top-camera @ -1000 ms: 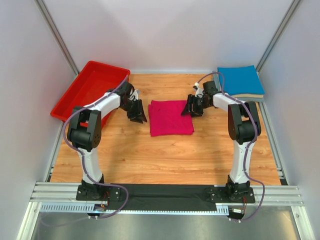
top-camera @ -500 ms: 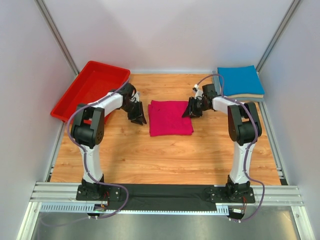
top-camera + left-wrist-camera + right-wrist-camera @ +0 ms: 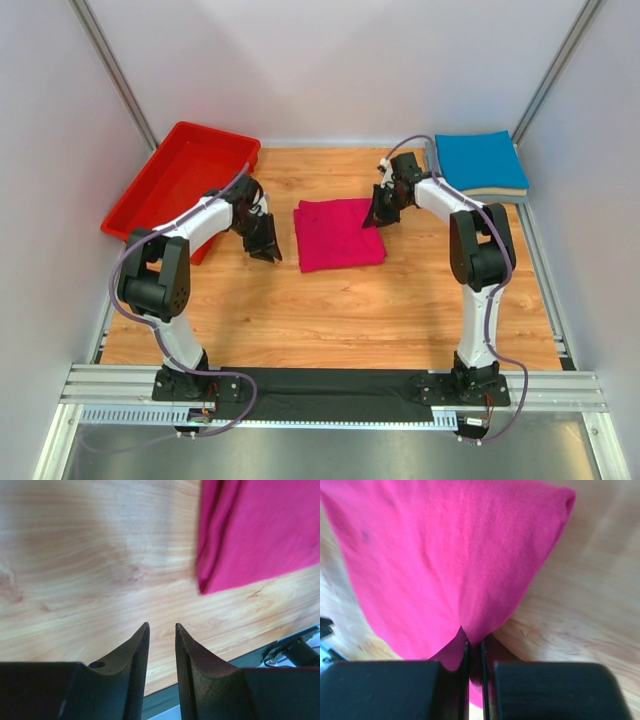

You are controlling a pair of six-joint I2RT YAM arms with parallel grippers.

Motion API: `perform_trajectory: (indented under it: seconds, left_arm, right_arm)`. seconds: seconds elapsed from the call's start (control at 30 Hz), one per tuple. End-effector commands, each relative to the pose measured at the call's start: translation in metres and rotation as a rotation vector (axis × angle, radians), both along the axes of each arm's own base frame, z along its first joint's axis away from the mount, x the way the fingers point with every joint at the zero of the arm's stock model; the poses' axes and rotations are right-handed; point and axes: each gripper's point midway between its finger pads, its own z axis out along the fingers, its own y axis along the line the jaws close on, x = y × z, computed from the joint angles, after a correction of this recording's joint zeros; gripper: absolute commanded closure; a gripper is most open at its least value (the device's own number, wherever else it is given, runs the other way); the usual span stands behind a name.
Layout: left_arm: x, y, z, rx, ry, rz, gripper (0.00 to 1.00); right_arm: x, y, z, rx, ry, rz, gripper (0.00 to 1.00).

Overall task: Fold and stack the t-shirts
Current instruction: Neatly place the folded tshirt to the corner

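My right gripper needs to move up and outward to the stack and let go of the cloth over the blue t-shirt (image 3: 480,160), since the magenta-pink t-shirt (image 3: 338,234) is already folded.
A folded magenta-pink t-shirt (image 3: 338,234) lies at the table's middle. My right gripper (image 3: 375,217) is shut on its right edge, and in the right wrist view the pink cloth (image 3: 455,565) bunches up between the pinched fingers (image 3: 474,647). My left gripper (image 3: 267,246) hovers left of the shirt, open with a narrow gap and nothing in it (image 3: 162,626); the shirt's corner (image 3: 250,535) shows beyond it. A folded blue t-shirt (image 3: 480,160) tops a stack at the back right, over a pale folded one (image 3: 497,190).
A red plastic bin (image 3: 180,180) stands at the back left, beside my left arm. Grey walls close in the table on three sides. A black strip and metal rail (image 3: 330,388) run along the near edge.
My right gripper closed on the pink shirt's right edge and shifted slightly back-left, nudging the shirt left. My left gripper drew away from the shirt toward the near left.
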Motion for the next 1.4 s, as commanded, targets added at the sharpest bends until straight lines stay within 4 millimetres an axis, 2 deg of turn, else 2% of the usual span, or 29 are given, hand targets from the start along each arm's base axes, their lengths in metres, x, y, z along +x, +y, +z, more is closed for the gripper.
perform_trajectory:
  seconds: [0.0,0.03,0.07,0.13,0.3,0.4,0.43,0.57,0.8,1.07,1.17,1.23,1.33,1.37]
  left_arm:
    - [0.0,0.0,0.018,0.0,-0.067,-0.016,0.66]
    - [0.002,0.003,0.019,0.024,-0.08,-0.022,0.66]
    - [0.002,0.01,0.018,0.069,-0.079,-0.018,0.66]
    - [0.01,0.012,0.023,0.096,-0.088,-0.023,0.66]
    - [0.02,0.007,0.031,0.079,-0.087,0.015,0.65]
    - [0.016,0.005,0.031,0.072,-0.052,0.052,0.65]
    - [0.015,0.003,0.032,0.062,-0.049,0.047,0.66]
    - [0.013,-0.005,0.029,0.028,-0.047,0.031,0.65]
    - [0.023,-0.016,0.039,-0.022,-0.073,0.028,0.65]
    - [0.033,-0.019,0.05,-0.025,-0.114,0.027,0.65]
    - [0.039,-0.021,0.052,-0.028,-0.12,0.029,0.65]
    - [0.04,-0.023,0.054,-0.034,-0.108,0.031,0.65]
    - [0.047,-0.029,0.062,-0.051,-0.106,0.032,0.65]
    - [0.051,-0.031,0.069,-0.059,-0.116,0.036,0.65]
  right_arm:
    - [0.033,-0.016,0.038,-0.105,-0.084,-0.016,1.0]
    - [0.027,-0.026,0.035,-0.163,-0.045,-0.014,1.0]
    - [0.039,-0.031,0.04,-0.185,-0.066,-0.008,1.0]
    - [0.039,-0.045,0.041,-0.235,-0.035,-0.013,1.0]
    - [0.062,-0.082,0.052,-0.322,-0.055,-0.051,1.0]
    - [0.069,-0.103,0.051,-0.401,-0.061,-0.041,1.0]
    - [0.081,-0.112,0.063,-0.439,-0.103,-0.059,1.0]
    - [0.108,-0.135,0.082,-0.491,-0.191,-0.089,1.0]
    - [0.145,-0.159,0.099,-0.514,-0.338,-0.11,1.0]
    - [0.164,-0.171,0.099,-0.558,-0.413,-0.084,1.0]
    - [0.168,-0.187,0.114,-0.609,-0.434,-0.098,1.0]
    - [0.169,-0.193,0.135,-0.595,-0.47,-0.11,1.0]
    - [0.17,-0.222,0.163,-0.644,-0.512,-0.162,1.0]
    - [0.175,-0.246,0.172,-0.653,-0.534,-0.22,1.0]
